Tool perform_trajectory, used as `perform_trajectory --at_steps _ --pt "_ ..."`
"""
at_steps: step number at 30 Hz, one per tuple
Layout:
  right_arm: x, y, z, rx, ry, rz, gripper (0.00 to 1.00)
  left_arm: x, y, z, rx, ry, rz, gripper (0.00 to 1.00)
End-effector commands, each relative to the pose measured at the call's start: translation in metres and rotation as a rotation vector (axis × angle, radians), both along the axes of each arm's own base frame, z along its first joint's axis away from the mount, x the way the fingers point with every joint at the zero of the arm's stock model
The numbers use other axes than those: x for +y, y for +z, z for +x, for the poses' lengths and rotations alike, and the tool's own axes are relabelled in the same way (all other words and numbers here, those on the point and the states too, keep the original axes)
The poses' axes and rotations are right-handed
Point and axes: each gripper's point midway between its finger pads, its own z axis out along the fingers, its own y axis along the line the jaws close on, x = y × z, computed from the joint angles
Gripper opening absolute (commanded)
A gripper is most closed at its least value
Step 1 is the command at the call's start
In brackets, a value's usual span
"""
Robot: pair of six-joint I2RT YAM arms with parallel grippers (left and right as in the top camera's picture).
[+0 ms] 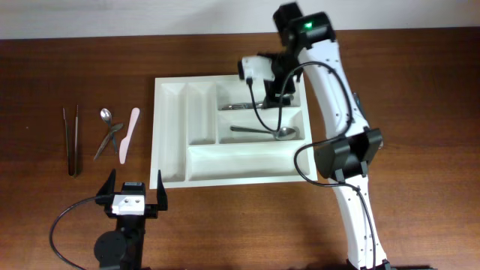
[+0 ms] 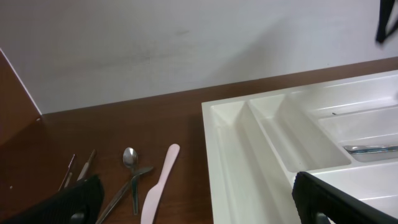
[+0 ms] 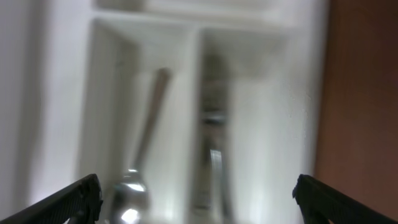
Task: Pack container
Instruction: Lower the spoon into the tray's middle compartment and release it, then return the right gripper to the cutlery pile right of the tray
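Note:
Another metal utensil is outside the tray (image 1: 171,161), so I should next move my right gripper to the right in the overhead view, then down onto that other utensil's thin neck (image 1: 361,107), next to its bowl.
A white cutlery tray (image 1: 171,161) lies mid-table. A metal spoon (image 1: 264,132) lies in its right middle compartment, a metal utensil (image 1: 240,106) in the one behind. On the table to the left lie a pink knife (image 1: 128,133), a small spoon (image 1: 106,115), a grey utensil (image 1: 107,141) and dark chopsticks (image 1: 72,140). My right gripper (image 1: 279,96) is open and empty above the tray's back right; its blurred wrist view shows the spoon (image 3: 138,180) and the utensil (image 3: 214,162). My left gripper (image 1: 136,193) is open and empty in front of the tray's left corner.
The left wrist view shows the tray's left compartments (image 2: 249,155), the pink knife (image 2: 158,183), the small spoon (image 2: 129,158) and a white wall behind the table. The right arm's base (image 1: 394,268) stands at the table's front edge.

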Motion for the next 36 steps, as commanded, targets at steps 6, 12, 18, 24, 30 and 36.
perform_trajectory --at_steps 6,12,18,24,30,36 --pt "-0.1 0.027 0.056 0.031 -0.6 0.068 0.99 -0.001 -0.001 0.0 -0.002 -0.01 0.008 0.99" --pt "-0.175 0.03 0.066 0.214 -1.059 0.2 0.99 -0.001 -0.001 0.0 -0.002 -0.01 0.008 0.99" --pt "-0.204 0.034 0.065 0.363 -1.247 0.332 0.99 -0.001 -0.001 0.0 -0.002 -0.01 0.008 0.99" --pt "-0.244 -0.003 0.042 0.364 -1.378 0.065 0.95 -0.001 -0.001 0.0 -0.002 -0.01 0.008 0.99" --pt "-0.276 -0.045 0.019 0.415 -1.478 -0.168 0.95 -0.001 -0.001 0.0 -0.002 -0.01 0.008 0.99" --pt "-0.289 -0.083 -0.001 0.529 -1.53 -0.262 0.88 -0.001 -0.001 0.0 -0.002 -0.01 0.008 0.99"
